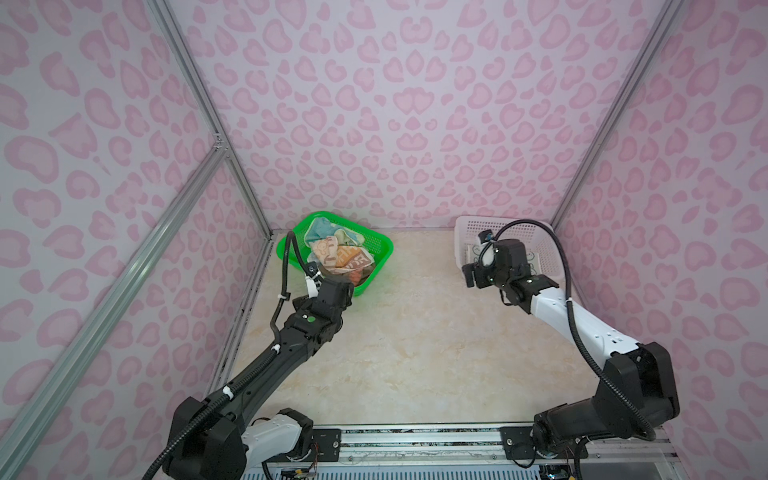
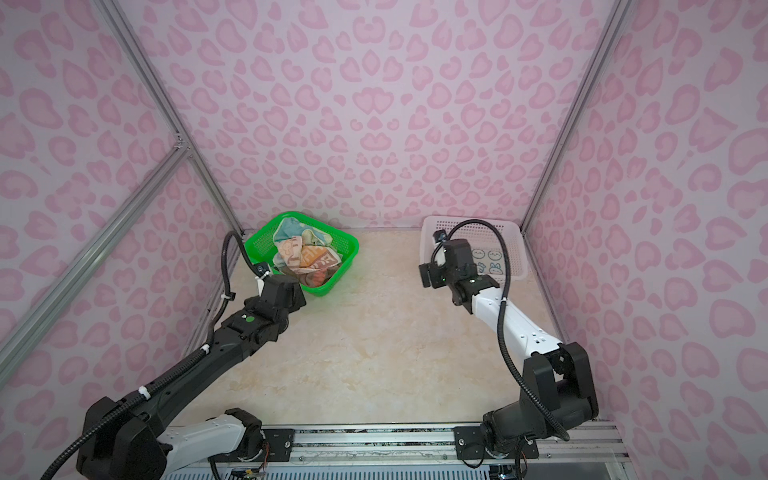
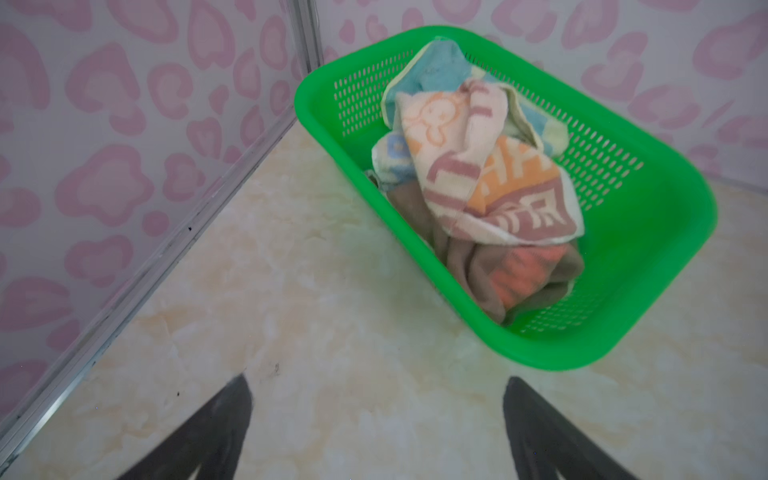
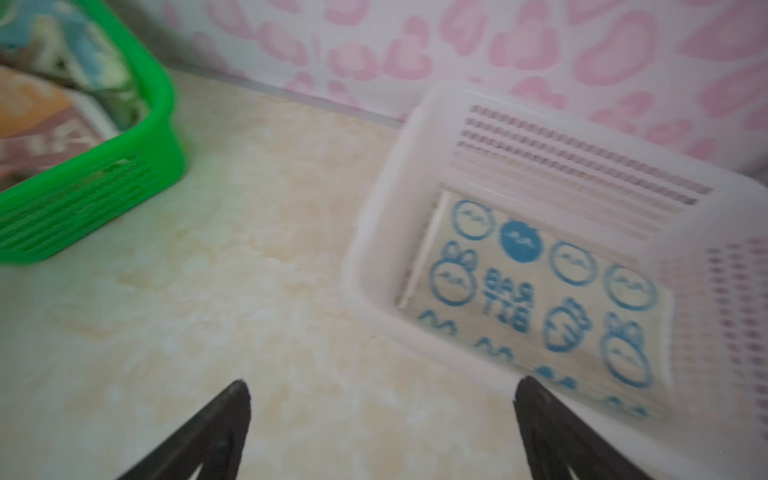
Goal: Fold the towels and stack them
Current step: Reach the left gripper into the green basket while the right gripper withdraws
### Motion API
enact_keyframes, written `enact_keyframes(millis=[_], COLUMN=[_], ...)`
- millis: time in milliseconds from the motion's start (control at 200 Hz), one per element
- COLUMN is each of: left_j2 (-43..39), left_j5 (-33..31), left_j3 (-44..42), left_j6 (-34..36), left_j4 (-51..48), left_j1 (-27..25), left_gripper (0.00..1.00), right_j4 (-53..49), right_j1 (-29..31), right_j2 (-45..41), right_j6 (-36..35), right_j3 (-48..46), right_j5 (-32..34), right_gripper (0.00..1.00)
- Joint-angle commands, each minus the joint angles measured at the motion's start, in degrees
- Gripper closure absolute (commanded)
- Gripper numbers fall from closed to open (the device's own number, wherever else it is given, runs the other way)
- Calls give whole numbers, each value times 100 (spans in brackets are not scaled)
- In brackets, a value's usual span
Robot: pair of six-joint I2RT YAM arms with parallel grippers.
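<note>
Next, my left gripper will move outward over the green basket's rim and down onto the lettered towel's folded strip (image 1: 329, 252) (image 3: 465, 156), as it lies outward of and below the fingers.
Several crumpled towels (image 3: 478, 174) lie heaped in the green basket (image 3: 648, 232), which stands at the back left in both top views (image 1: 384, 249) (image 2: 353, 247). An orange and cream lettered one is on top, over a teal and pale yellow one (image 3: 440, 70) and a brown and orange one (image 3: 519, 278). A folded cream towel with blue rabbits (image 4: 540, 291) lies flat in the white basket (image 4: 386, 232). My left gripper (image 3: 378, 380) hovers open over the table just short of the green basket. My right gripper (image 4: 382, 381) is open and empty beside the white basket's near corner.
The white basket (image 1: 469, 232) stands in the back right corner against the pink patterned walls. Aluminium frame posts (image 3: 307, 50) run up the corners. Marble-look tabletop (image 1: 415, 332) lies between the two baskets and the arm bases.
</note>
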Motion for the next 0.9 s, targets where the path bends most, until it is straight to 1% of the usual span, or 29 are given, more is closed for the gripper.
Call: enact_keyframes(millis=[0,105,270,375,610,795,895], left_j2=[499,1105,1874,2172,2746,3306,3622], left_j5=[585,1132,1416,1543,1606,1541,1536], left_j3=[553,1057,1719,1948,2302,2699,2946], left_j6=[72,57,127,120,183,233,260], left_j4=[-268,-240,-194,-155,-133,-121,-117], left_j1=[333,585,771,836,932,1077,1170], left_gripper=[3,1,0,1,2,9,15], right_j4=[443,668,789,659,781,817,824], right_j1=[386,899,1369,1470,1547,1578,1594], right_j2=[13,139,401,555,717,783,797], right_j6=[230,264,425,568,630,670,720], right_j3=[-379,-682,-946,-921,-979,-966,-1009], right_j5=[445,647,741,733,645,566,561], right_gripper=[1,1,1,1,1,1,1])
